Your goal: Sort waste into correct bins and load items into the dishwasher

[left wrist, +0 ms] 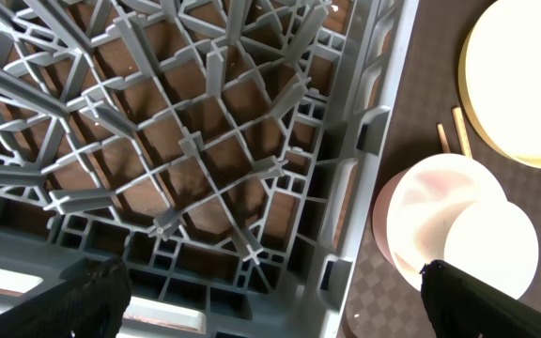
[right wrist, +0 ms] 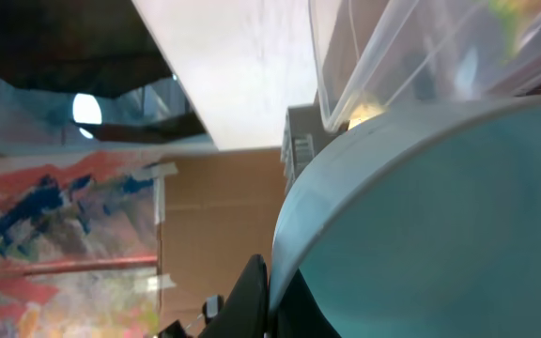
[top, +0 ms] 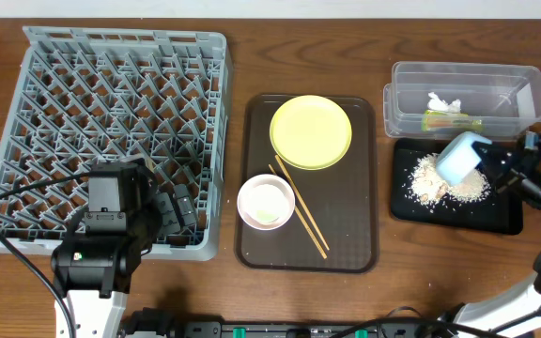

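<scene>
I should next move the emptied bowl in my right gripper to the left in the overhead view, over the yellow plate (top: pixel 311 131). Then I should turn the bowl upright, lower it and let it go.
My right gripper (top: pixel 485 160) is shut on the rim of the light blue bowl (top: pixel 458 158), which hangs tipped over the black tray (top: pixel 496 218) where beige food scraps (top: pixel 430 178) lie. In the right wrist view the fingers (right wrist: pixel 252 296) pinch the bowl's rim (right wrist: pixel 421 216). The clear tub (top: pixel 397 103) holds the white tissue (top: pixel 444 101) and the green-and-orange wrapper (top: pixel 451 120). My left gripper (left wrist: pixel 280 310) stands open over the front right corner of the grey dish rack (top: pixel 219 141). The yellow plate (top: pixel 311 131), pink bowl (top: pixel 244 202) and chopsticks (top: pixel 299 211) lie on the brown tray. A white cup (left wrist: pixel 491 249) sits in the pink bowl (left wrist: pixel 411 207).
The dark brown serving tray (top: pixel 360 244) lies between the rack and the two bins. The rack's upright pegs (left wrist: pixel 214 75) rise just ahead of my left gripper. The left arm's body covers the rack's front edge in the overhead view.
</scene>
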Available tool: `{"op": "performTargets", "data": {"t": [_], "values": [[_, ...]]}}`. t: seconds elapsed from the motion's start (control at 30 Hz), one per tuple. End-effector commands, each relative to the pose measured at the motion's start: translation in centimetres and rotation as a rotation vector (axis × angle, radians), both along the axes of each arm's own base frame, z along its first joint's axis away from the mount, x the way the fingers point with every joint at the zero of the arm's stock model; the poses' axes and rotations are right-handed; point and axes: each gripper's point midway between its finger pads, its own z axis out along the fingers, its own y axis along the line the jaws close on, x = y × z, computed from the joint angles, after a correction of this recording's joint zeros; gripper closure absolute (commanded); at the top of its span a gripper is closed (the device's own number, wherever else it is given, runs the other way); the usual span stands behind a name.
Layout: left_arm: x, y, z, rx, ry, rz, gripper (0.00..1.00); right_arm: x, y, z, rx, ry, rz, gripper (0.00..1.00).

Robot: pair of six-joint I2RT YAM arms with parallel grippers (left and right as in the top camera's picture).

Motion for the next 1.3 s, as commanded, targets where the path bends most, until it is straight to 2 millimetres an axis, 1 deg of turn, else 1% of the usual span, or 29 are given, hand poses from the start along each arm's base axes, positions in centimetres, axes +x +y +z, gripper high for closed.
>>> {"op": "performTargets", "data": {"t": [0.0,0.03,0.17,0.2,0.23,0.37,0.5,0.57,0.67,0.77,0.83,0.9,0.97,1.1,1.17,1.27], "values": [[0.2,0.1,0.7,0.007,-0.015,0.007,0.00,0.2,2.0,0.0,0.014,0.017,0.053,0.99],[0.2,0.1,0.7,0.007,-0.015,0.007,0.00,0.2,2.4,-0.6,-0.008,0.038,0.069,0.99],[0.2,0.1,0.7,0.007,-0.015,0.007,0.00,-0.5,3.9,-4.2,-0.183,0.174,0.145,0.99],[0.2,0.1,0.7,0.007,-0.015,0.007,0.00,-0.8,4.3,-4.8,-0.220,0.189,0.168,0.99],[0.2,0.1,0.7,0.007,-0.015,0.007,0.00,-1.0,4.7,-4.8,-0.236,0.181,0.186,0.99],[0.2,0.1,0.7,0.007,-0.015,0.007,0.00,-1.0,6.1,-3.6,-0.279,0.117,0.232,0.99],[0.2,0.1,0.7,0.007,-0.015,0.007,0.00,-0.7,6.8,-1.6,-0.372,0.050,0.256,0.99],[0.2,0.1,0.7,0.007,-0.015,0.007,0.00,-0.7,6.9,-0.5,-0.431,0.017,0.260,0.99],[0.2,0.1,0.7,0.007,-0.015,0.007,0.00,-0.9,6.9,1.0,-0.586,-0.016,0.265,0.99],[0.2,0.1,0.7,0.007,-0.015,0.007,0.00,-1.3,7.0,1.4,-0.732,-0.023,0.274,0.99],[0.2,0.1,0.7,0.007,-0.015,0.007,0.00,-1.5,7.0,1.2,-0.827,-0.008,0.289,0.99],[0.2,0.1,0.7,0.007,-0.015,0.007,0.00,-1.8,7.6,0.8,-0.909,0.007,0.315,0.99],[0.2,0.1,0.7,0.007,-0.015,0.007,0.00,-1.7,8.6,0.7,-0.959,0.000,0.346,0.99],[0.2,0.1,0.7,0.007,-0.015,0.007,0.00,-1.1,11.8,0.3,-1.087,-0.071,0.438,0.99],[0.2,0.1,0.7,0.007,-0.015,0.007,0.00,-0.6,13.2,0.1,-1.178,-0.100,0.470,0.99],[0.2,0.1,0.7,0.007,-0.015,0.007,0.00,0.6,15.9,0.5,-1.310,-0.183,0.493,0.99]]}}
